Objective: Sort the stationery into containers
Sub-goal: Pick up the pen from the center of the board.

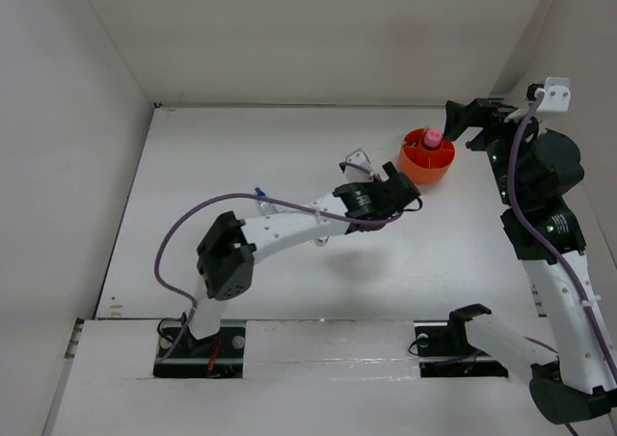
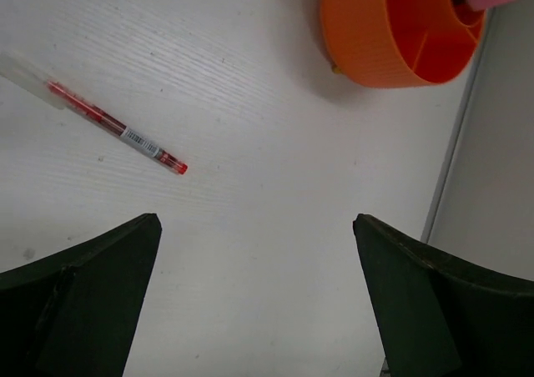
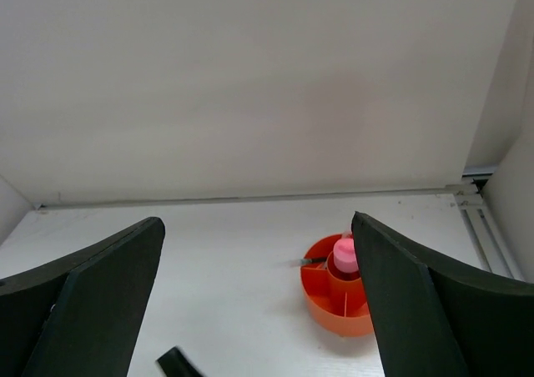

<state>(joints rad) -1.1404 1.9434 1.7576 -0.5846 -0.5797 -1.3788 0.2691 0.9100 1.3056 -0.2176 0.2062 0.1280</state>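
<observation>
I will next move my left gripper down onto the red pen's rear end [image 2: 157, 153] by the label. I will turn it so its fingers go on either side of the pen's body, which lies at a slant to them.
The round orange tub [image 1: 421, 170] with inner dividers stands at the back right. A pink-capped tube [image 1: 433, 138] stands upright in its centre cup. My left gripper [image 1: 409, 191] is open and empty, low over the table just left of the tub. In the left wrist view a red pen [image 2: 117, 129] lies on the table to the left, and the tub [image 2: 367, 43] is at the upper right. My right gripper [image 1: 465, 125] is open and empty, raised to the right of the tub. The right wrist view shows the tub [image 3: 334, 310], the pink cap [image 3: 345, 256] and a thin pen [image 3: 313, 262] sticking out over its left rim.
A small blue-capped item [image 1: 260, 197] lies beside the left arm's forearm. White walls close the table at the back and on both sides. The back wall [image 2: 492, 193] stands close behind the tub.
</observation>
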